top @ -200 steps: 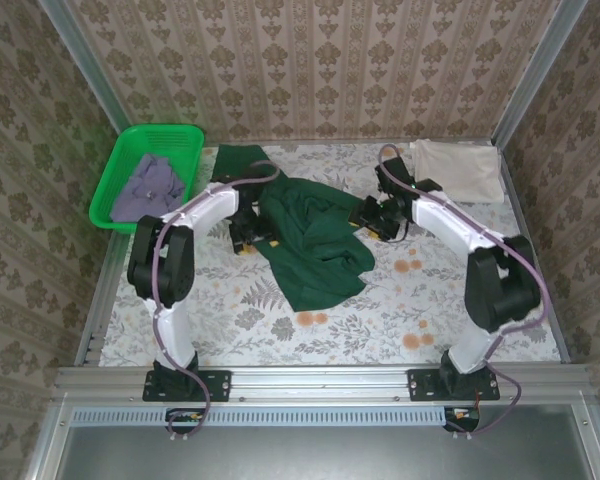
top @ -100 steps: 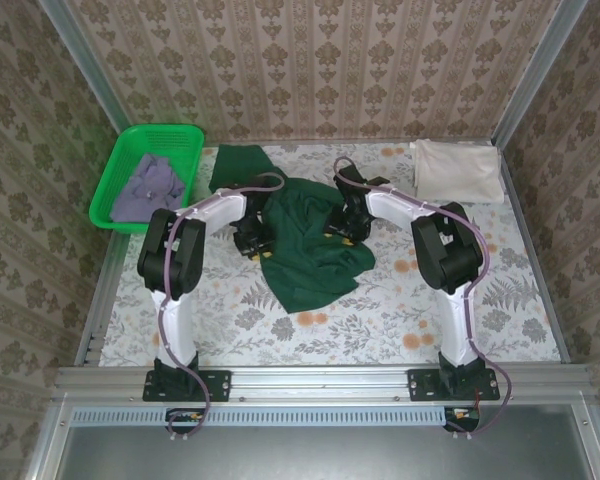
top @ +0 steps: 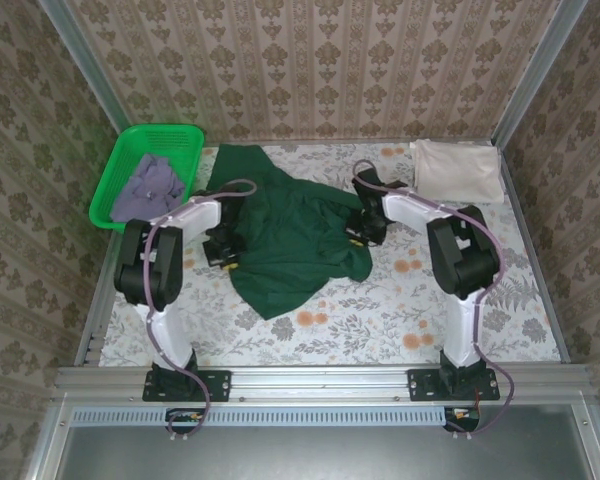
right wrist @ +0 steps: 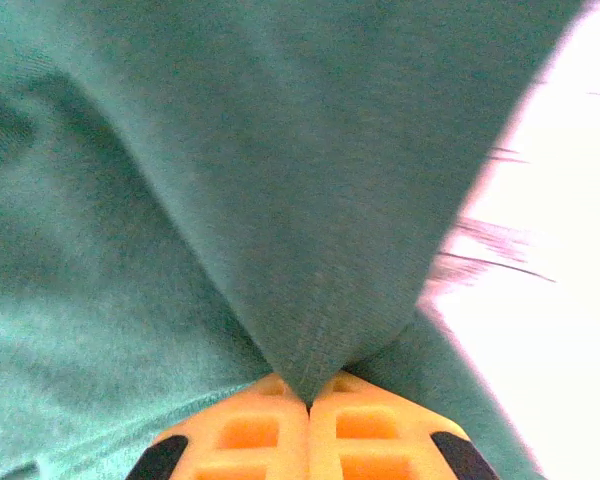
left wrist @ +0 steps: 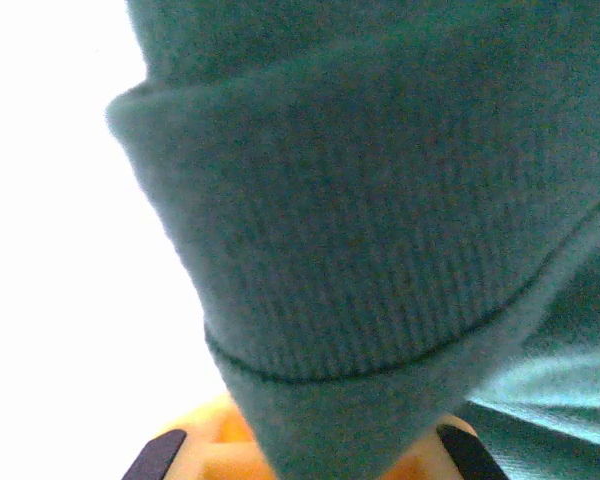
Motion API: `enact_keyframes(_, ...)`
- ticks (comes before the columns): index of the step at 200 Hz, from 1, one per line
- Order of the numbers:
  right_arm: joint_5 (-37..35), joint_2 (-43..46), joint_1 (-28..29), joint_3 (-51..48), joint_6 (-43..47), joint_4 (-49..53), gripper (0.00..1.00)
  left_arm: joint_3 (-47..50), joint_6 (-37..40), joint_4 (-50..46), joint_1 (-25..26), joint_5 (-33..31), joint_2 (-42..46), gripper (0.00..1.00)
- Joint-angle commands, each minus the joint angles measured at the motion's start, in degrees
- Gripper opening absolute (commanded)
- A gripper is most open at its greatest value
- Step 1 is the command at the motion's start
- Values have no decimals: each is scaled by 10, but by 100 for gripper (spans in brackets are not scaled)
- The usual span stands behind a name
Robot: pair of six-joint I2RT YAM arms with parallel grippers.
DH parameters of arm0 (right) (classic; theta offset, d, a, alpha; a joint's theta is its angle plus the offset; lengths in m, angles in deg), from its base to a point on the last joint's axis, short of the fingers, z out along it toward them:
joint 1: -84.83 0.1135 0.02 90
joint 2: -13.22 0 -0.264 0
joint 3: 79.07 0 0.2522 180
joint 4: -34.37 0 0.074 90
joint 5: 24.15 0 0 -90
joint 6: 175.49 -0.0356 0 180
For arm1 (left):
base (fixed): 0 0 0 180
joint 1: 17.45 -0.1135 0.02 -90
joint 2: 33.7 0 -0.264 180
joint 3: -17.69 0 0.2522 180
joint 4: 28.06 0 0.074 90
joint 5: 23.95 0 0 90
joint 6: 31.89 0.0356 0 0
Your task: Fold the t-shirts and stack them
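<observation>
My left gripper should next move the hemmed fold point(left wrist: 360, 230) sideways, away from my right gripper, then let go, as the table is empty there, on the basket's side.
The dark green t-shirt point(top: 292, 232) lies crumpled and partly spread in the middle of the table. My left gripper point(top: 223, 250) is at its left edge, shut on a hemmed fold point(left wrist: 360, 230) that fills the left wrist view above the orange fingers point(left wrist: 195, 452). On the shirt's right edge my right gripper point(top: 366, 228) is shut, and its orange fingers point(right wrist: 270, 425) pinch a pointed fold of green cloth point(right wrist: 310, 250). A cream-white t-shirt point(top: 458, 170) lies folded at the back right. The greyish-lavender t-shirt point(top: 150, 186) lies bunched in the basket.
A bright green plastic basket point(top: 162, 130) stands at the back left corner. The floral table cover point(top: 400, 300) shows in front of the green shirt. Patterned walls and metal posts close in the back and both sides.
Both grippers have shut on the dark green t-shirt. The left one has moved left and the right one slightly right, pulling the shirt wider between them.
</observation>
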Motion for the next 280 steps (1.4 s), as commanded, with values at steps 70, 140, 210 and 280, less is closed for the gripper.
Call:
enact_keyframes(70,-50,182,-143,-184,22,32,0,48,38,-43,-105,-57,96,0)
enact_keyframes(140,-81,264,-209,-218,23,40,10,-2,63,-60,-107,-48,99,15)
enact_keyframes(210,-190,292,-209,-182,-22,80,52,-170,99,-74,-24,-39,76,56)
enact_keyframes(280,-164,192,-206,-141,43,15,49,-324,83,-23,53,30,-117,53)
